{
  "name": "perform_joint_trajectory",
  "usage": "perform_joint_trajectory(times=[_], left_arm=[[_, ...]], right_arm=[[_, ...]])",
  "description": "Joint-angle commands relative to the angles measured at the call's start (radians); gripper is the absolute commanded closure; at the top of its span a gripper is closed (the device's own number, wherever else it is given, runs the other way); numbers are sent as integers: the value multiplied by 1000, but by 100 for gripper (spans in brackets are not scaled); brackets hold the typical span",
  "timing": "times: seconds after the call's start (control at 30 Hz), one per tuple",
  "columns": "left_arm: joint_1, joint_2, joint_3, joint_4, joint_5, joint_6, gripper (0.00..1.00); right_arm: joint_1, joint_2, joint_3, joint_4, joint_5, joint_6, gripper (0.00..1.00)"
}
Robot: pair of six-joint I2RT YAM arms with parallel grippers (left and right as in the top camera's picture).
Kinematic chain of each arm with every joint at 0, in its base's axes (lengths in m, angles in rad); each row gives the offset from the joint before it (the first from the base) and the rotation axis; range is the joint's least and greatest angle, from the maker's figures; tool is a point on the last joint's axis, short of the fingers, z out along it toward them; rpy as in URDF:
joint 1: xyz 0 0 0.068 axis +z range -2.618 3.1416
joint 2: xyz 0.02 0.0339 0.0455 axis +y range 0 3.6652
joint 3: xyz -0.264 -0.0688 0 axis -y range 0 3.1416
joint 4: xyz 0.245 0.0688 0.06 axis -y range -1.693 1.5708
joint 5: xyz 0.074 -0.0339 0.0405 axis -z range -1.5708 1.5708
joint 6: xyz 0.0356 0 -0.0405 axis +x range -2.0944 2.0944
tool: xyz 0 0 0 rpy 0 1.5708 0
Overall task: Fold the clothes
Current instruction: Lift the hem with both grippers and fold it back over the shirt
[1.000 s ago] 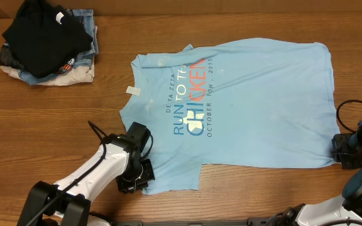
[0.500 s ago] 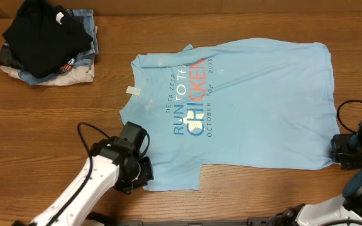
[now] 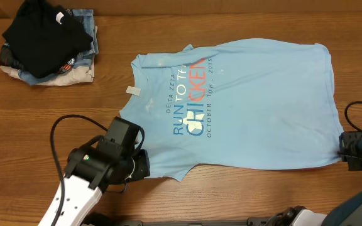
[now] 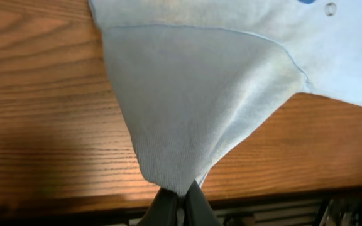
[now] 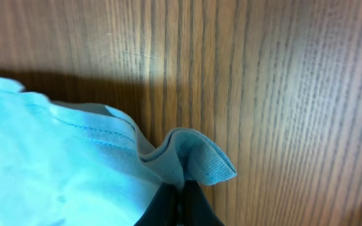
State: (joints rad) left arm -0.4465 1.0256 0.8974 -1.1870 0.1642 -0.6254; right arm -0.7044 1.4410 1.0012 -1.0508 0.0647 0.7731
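Note:
I should next lift the near sleeve with my left gripper, carry it outward and release it from up high over the wood beside the folded pile, as the shirt's chest lettering (image 3: pixel 190 94) faces up.
The clothes, a light blue T-shirt (image 3: pixel 263 107) with chest lettering (image 3: pixel 190 94) and a small white tag (image 3: pixel 133 91), lie spread flat on the wooden table. My left gripper (image 3: pixel 144 166) is shut on the edge of the near sleeve at the shirt's lower left. In the left wrist view that sleeve (image 4: pixel 193 107) rises off the wood as a taut cone into the pinched jaws (image 4: pixel 181 189). My right gripper (image 3: pixel 344 148) is shut on the hem corner at the lower right. In the right wrist view that corner (image 5: pixel 197 157) bunches into a small fold at the jaws (image 5: pixel 182 184).
A pile of folded clothes topped by a black garment (image 3: pixel 43 37) sits at the far left corner. The table's front edge (image 4: pixel 74 210) runs just behind my left gripper. A black cable (image 3: pixel 357 110) loops over the table by the right arm.
My left arm has lifted upward, pulling the pinched sleeve taut and drawing its lower edge inward. The right gripper has shifted slightly right with the hem corner.

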Motion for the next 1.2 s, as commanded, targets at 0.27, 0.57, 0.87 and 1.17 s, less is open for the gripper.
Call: perform_joint_trajectory(times=[0.27, 0.57, 0.87, 1.17], left_arm=[[-240, -139, 188, -93, -276, -100, 96], [-479, -142, 423, -117, -542, -138, 96], [-525, -108, 714, -176, -803, -45, 96], [-516, 35, 810, -129, -1225, 18, 96]], right_arm=[[3, -269, 116, -99, -59, -77, 96], [3, -359, 386, -269, -79, -156, 96], [3, -357, 714, -335, -175, -179, 96], [3, -236, 865, -224, -300, -133, 96]])
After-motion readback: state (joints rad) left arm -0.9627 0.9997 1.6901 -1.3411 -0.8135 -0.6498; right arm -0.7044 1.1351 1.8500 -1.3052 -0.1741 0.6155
